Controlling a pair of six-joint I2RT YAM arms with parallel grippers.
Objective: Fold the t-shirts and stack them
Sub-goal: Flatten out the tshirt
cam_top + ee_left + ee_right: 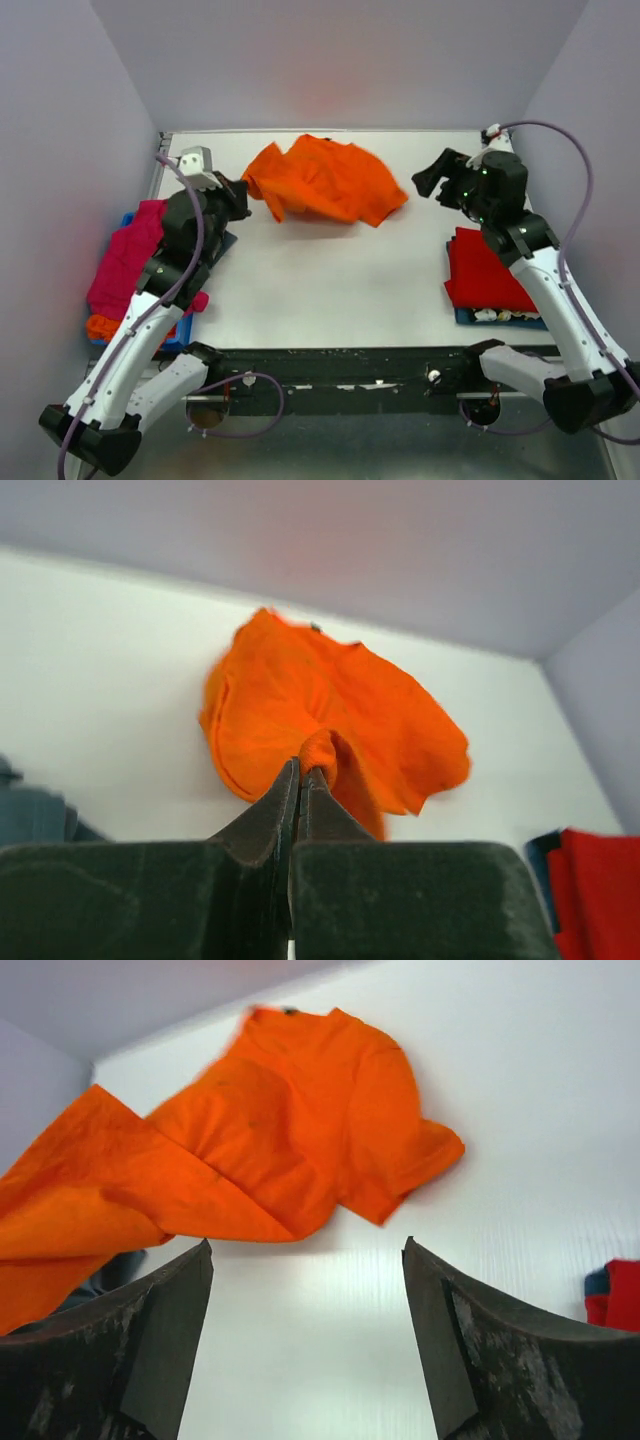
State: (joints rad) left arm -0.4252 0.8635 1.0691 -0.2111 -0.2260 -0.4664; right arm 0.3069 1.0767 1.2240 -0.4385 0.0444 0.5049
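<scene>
My right gripper lowers across onto the t-shirt's sleeve corner (402,197) (455,1149) next, below it and to its left in the top view. The t-shirt's opposite edge is pinched.
A bright orange t-shirt (325,180) lies crumpled at the back middle of the white table (330,290). My left gripper (241,193) is shut on a pinch of its left edge; the left wrist view shows the orange t-shirt (330,715) bunched at the fingertips (303,767). My right gripper (428,180) is open and empty, just right of the shirt. The right wrist view shows the shirt (290,1130) ahead of the open gripper (305,1250). A folded red t-shirt (485,272) lies at the right. A magenta pink t-shirt (125,260) lies heaped at the left over an orange one (105,326).
Folded dark blue cloth lies under the red shirt (500,318), a blue tray under the pink heap (215,245). Grey walls enclose the table on the left, back and right. The arm bases stand along the near edge.
</scene>
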